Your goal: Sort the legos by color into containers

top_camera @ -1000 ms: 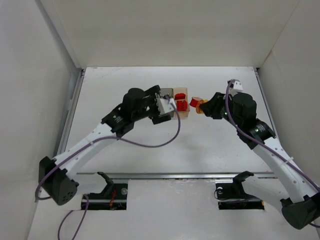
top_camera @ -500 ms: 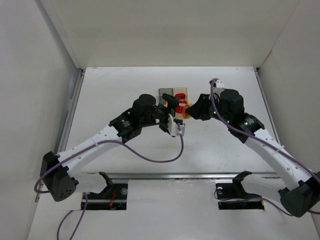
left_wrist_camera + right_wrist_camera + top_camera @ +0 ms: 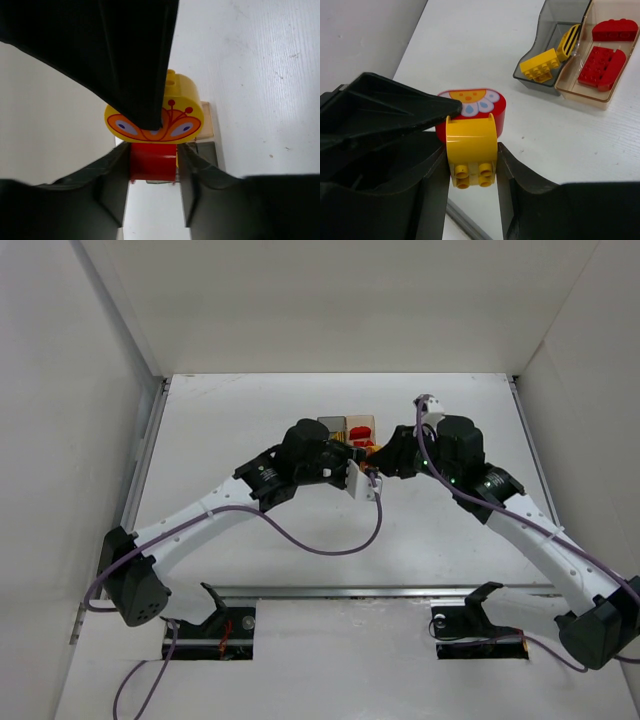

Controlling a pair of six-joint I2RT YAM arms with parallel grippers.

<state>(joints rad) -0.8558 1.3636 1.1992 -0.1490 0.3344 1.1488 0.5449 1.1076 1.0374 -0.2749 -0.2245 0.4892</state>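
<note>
The dark grey bin holds yellow pieces. My right gripper will next carry the yellow lego (image 3: 471, 140) outward and down over the dark grey bin's far end (image 3: 564, 16) to let go of it.
Two legos are stuck together in the air just in front of the containers. My right gripper (image 3: 471, 161) is shut on the yellow lego (image 3: 471, 140), a rounded block with studs facing the camera. My left gripper (image 3: 152, 164) is shut on the red lego (image 3: 152, 159) joined to it; the red lego (image 3: 496, 111) has a flower print. In the top view the left gripper (image 3: 362, 462) and the right gripper (image 3: 381, 461) meet tip to tip. The dark grey bin (image 3: 561, 12) holds yellow pieces (image 3: 540, 65). The pale tan bin (image 3: 581, 93) holds red pieces (image 3: 601, 62).
The joined bins (image 3: 347, 424) sit on the white table just behind the two grippers. White walls rise at the left, right and back. A metal rail (image 3: 350, 591) runs along the near edge by the arm bases.
My left gripper has swung right to meet the right one, and its jaws have gone from open to shut on the red lego. The right gripper has shifted left, still holding the yellow lego.
</note>
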